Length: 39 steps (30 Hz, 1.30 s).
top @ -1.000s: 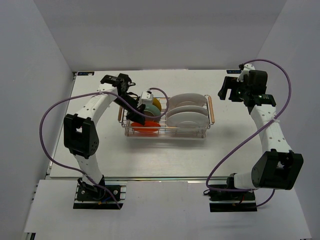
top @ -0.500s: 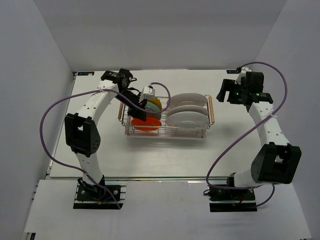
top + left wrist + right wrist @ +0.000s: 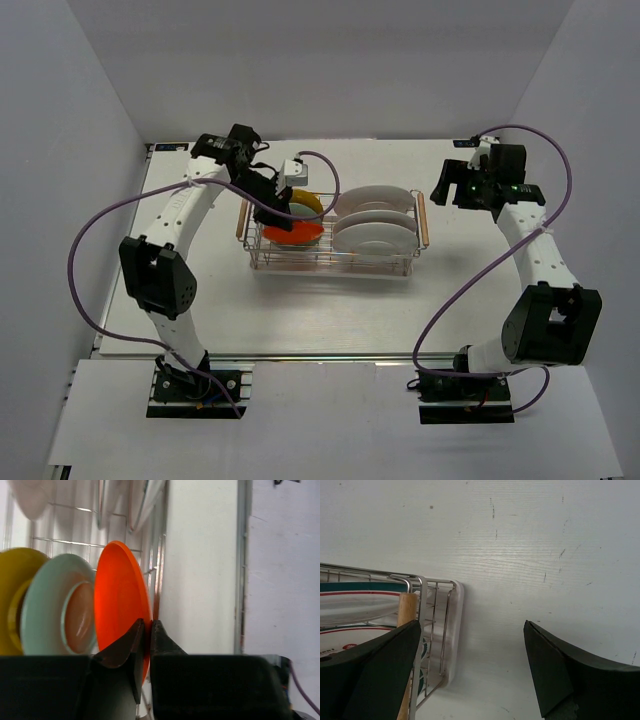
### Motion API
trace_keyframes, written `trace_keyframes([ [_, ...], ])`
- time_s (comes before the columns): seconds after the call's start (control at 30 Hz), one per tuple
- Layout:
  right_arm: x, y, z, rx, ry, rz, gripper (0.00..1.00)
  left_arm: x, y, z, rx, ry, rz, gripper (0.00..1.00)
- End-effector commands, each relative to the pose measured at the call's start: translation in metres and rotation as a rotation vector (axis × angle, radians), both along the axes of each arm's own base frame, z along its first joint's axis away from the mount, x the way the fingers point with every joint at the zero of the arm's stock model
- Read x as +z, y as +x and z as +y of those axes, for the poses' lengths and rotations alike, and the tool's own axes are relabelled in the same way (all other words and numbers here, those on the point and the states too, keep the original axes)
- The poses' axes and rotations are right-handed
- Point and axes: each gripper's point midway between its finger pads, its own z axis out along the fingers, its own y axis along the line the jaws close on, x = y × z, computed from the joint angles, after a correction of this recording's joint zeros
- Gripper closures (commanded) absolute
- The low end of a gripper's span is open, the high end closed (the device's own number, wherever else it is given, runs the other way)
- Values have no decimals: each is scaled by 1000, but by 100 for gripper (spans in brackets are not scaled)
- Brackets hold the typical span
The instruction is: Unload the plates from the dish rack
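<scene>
My left gripper raises the orange-red plate (image 3: 297, 233) next, swings it left in the top view, lowers it and releases it, since clear tabletop lies there.
The dish rack (image 3: 333, 262) is a chrome wire basket with wooden handles, in the middle of the table. At its left end stand a yellow plate (image 3: 309, 203) and an orange-red plate (image 3: 297, 233). Three white plates (image 3: 374, 236) fill the right part. My left gripper (image 3: 277, 212) is shut on the rim of the orange-red plate (image 3: 120, 600). In the left wrist view the teal plate (image 3: 50, 605) and the yellow plate (image 3: 12, 595) stand just behind it. My right gripper (image 3: 447, 184) is open and empty, right of the rack's right handle (image 3: 407, 630).
The rack sits on a white drip tray (image 3: 454, 630). White plates with green and red rim rings (image 3: 360, 607) lean inside the rack's right end. White walls close in the table on three sides. Purple cables loop from both arms.
My left gripper has risen with the orange-red plate, which has shifted up and back in the rack. My right gripper has moved only slightly.
</scene>
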Motion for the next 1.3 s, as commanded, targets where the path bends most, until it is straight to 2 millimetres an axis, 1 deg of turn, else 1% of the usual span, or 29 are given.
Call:
trace_keyframes([
  [0.0,31,1,5,29,9,-87,11,55,2,1,-5,-66,-196,100],
  [0.07,34,0,7,42,14,-92,11,66,0,3,1,-71,-231,100],
  [0.27,50,-6,9,53,19,-143,11,87,-11,6,0,-95,-290,100],
  [0.4,55,-11,11,60,24,-157,11,106,-17,9,3,-107,-355,100],
  [0.43,57,-12,13,67,29,-165,11,110,-16,10,6,-107,-372,100],
  [0.47,60,-14,13,68,31,-170,11,119,-14,10,10,-114,-399,100],
  [0.57,65,-17,14,73,33,-190,11,129,-2,7,54,-131,-431,100],
  [0.6,65,-18,13,70,32,-192,11,133,13,7,118,-123,-453,100],
  [0.67,69,-19,14,71,32,-207,11,132,32,9,213,-101,-459,100],
  [0.7,69,-20,14,72,33,-208,11,138,53,8,322,-111,-464,100],
  [0.73,69,-20,15,75,34,-210,11,140,67,8,393,-114,-465,100],
  [0.77,69,-20,15,70,36,-210,11,144,83,13,481,-106,-486,100],
  [0.8,69,-19,13,59,31,-210,11,158,118,28,731,-121,-528,100],
  [0.83,67,-18,12,54,28,-206,11,162,133,34,849,-141,-527,100],
  [0.87,66,-18,11,43,30,-202,11,176,152,43,973,-185,-570,100],
  [0.9,64,-17,7,26,20,-194,11,182,163,57,1154,-224,-509,100],
  [0.93,61,-16,6,19,19,-185,11,175,182,85,1350,-176,-514,100],
  [0.97,58,-15,4,4,19,-174,11,170,184,97,1457,-155,-473,100],
  [1.0,56,-14,0,-19,9,-166,11,169,188,110,1581,-151,-455,100],
  [1.03,51,-13,-2,-32,6,-151,11,173,189,143,1772,-103,-515,100],
  [1.07,50,-12,-3,-41,9,-146,11,155,192,154,1846,-31,-508,100],
  [1.1,46,-12,-4,-50,5,-135,11,142,193,160,1907,0,-489,100],
  [1.13,41,-10,-5,-59,4,-114,11,134,190,181,2011,70,-520,100],
  [1.17,39,-9,-7,-77,5,-103,11,105,191,192,2061,170,-490,100],
  [1.2,37,-8,-8,-83,0,-92,11,93,190,194,2072,217,-476,100],
  [1.23,31,-8,-10,-93,-3,-70,11,76,189,202,2093,265,-451,100],
  [1.27,30,-7,-13,-111,-14,-65,11,55,188,216,2125,343,-429,100],
])
